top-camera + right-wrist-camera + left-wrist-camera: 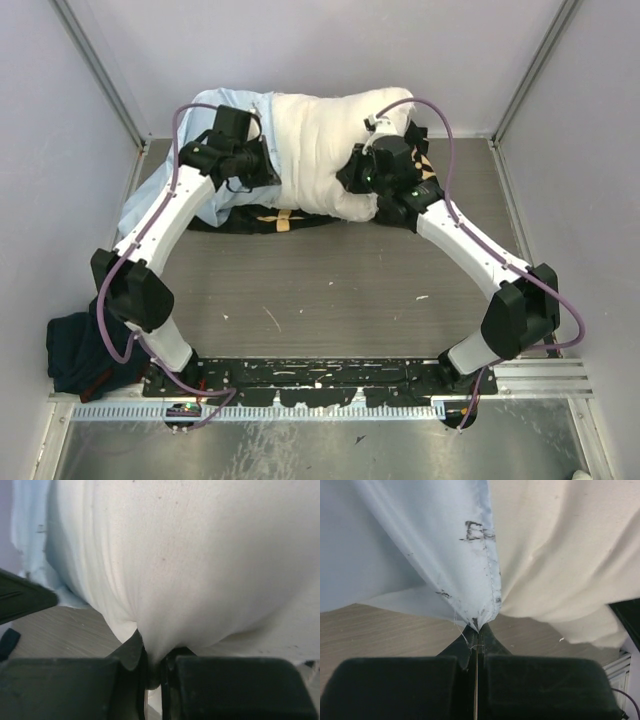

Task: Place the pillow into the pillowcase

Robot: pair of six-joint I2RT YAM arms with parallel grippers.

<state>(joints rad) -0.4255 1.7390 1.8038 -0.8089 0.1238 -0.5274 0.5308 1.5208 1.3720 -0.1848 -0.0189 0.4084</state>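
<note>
The robot's right gripper will next pull the held fold of the pillow back toward the bare near tabletop before releasing it, because much of the pillow is still outside the pillowcase point(205, 110).
The cream-white pillow point(325, 150) lies across the back of the table, its left end inside the light blue pillowcase point(205, 110). My left gripper point(255, 160) is shut on the pillowcase's hem point(485, 600) at its open edge, next to the pillow point(570, 555). My right gripper point(352, 172) is shut on a fold of the pillow point(200, 570) at its near side. The pillowcase edge point(30, 535) shows at the left of the right wrist view.
A black cloth with tan flower motifs point(270, 220) lies under the pillow's near edge. A dark cloth bundle point(80, 355) sits by the left arm's base. Grey walls enclose the table at the back and both sides.
</note>
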